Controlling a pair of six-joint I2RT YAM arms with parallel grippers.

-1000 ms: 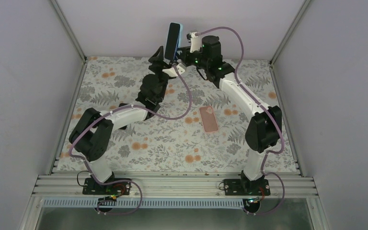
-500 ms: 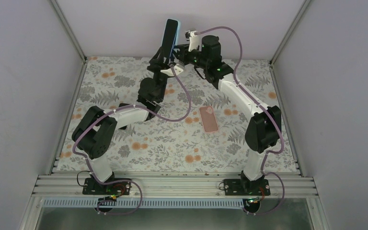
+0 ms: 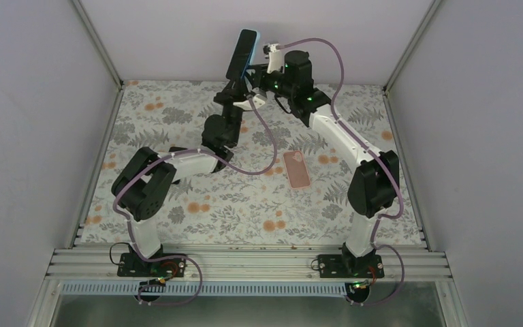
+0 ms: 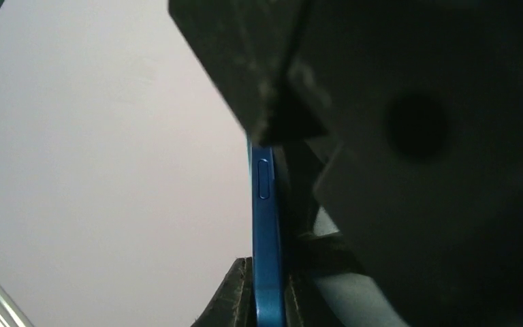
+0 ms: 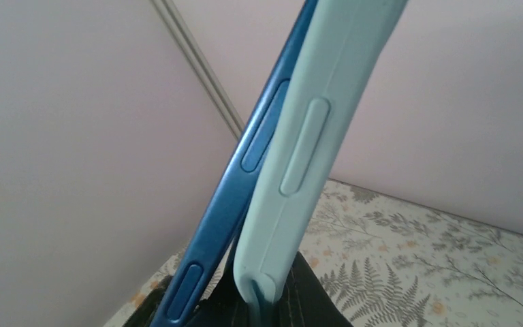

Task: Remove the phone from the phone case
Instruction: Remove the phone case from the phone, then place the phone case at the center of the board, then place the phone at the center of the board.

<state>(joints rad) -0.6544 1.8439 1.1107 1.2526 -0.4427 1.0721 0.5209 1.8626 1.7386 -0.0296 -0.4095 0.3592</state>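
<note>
My left gripper draws the phone back and down next and releases it on the floral cover [image 3: 248,182] beside the pink slab, because that patch is empty.
A blue phone [image 3: 240,56] stands on end in the air above the table's far edge, its dark screen facing left. My left gripper [image 3: 235,84] is shut on its lower end; the left wrist view has both dark fingers pressed against the phone's blue side [image 4: 267,231]. The pale teal phone case [image 5: 303,157] sits behind the phone, and my right gripper [image 5: 267,303] is shut on the case's bottom lip. In the right wrist view the phone's lower part [image 5: 235,204] leans out of the case, with a gap between them at the bottom.
A pink case-like slab [image 3: 297,169] lies flat on the floral table cover [image 3: 245,204], right of centre. White walls with metal corner posts [image 3: 99,44] enclose the back and sides. Purple cables loop from both arms.
My left gripper has risen to the phone's lower end and closed on it. The phone has tilted leftward, away from the case. The right gripper has kept its grip.
</note>
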